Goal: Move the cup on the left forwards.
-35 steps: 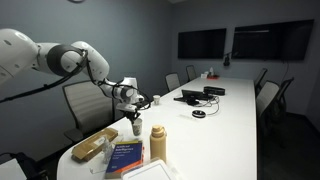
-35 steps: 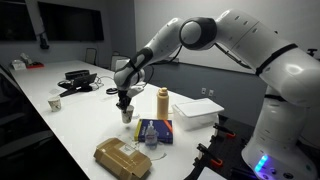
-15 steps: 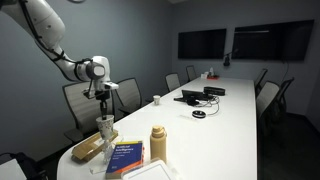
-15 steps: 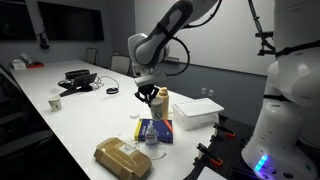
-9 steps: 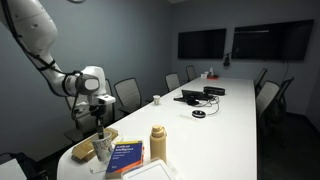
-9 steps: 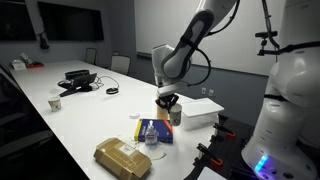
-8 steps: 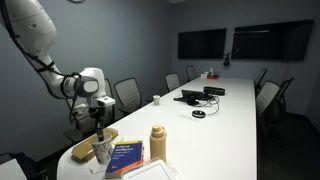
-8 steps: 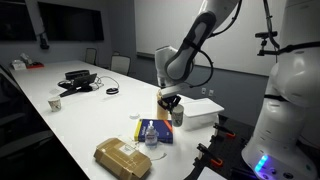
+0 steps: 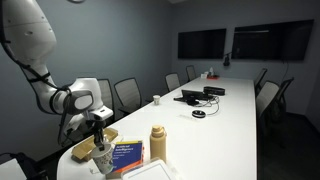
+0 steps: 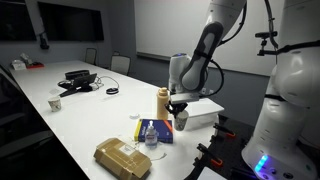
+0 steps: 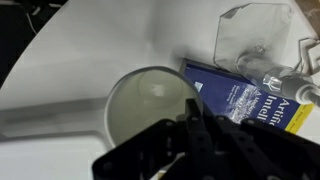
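Observation:
The gripper lowers the hanging cup onto the bare tabletop (image 10: 184,140) beside the blue book next and releases the cup's rim. That clear spot lies below the gripper.
The small white cup (image 9: 103,158) hangs from my gripper (image 9: 100,143) at the near end of the white table (image 9: 215,115), just past the blue book (image 9: 125,157). In an exterior view the cup (image 10: 182,121) sits under the gripper (image 10: 180,110), in front of the white box (image 10: 203,110). In the wrist view I look down into the cup's open mouth (image 11: 148,105), with the dark fingers (image 11: 195,128) closed on its rim. The tan bottle (image 9: 158,143) stands upright and apart from the cup.
A brown box (image 10: 123,157) lies near the table's end. The blue book (image 10: 155,131) and tan bottle (image 10: 162,102) stand near the same end. Another small cup (image 10: 54,104), cables and devices (image 10: 76,81) are farther along. Office chairs (image 9: 125,92) line the table's side.
The arm has carried the cup from beside the tan bottle, past the blue book, towards the near end of the table, and brought it lower. The bottle, book and boxes have not moved.

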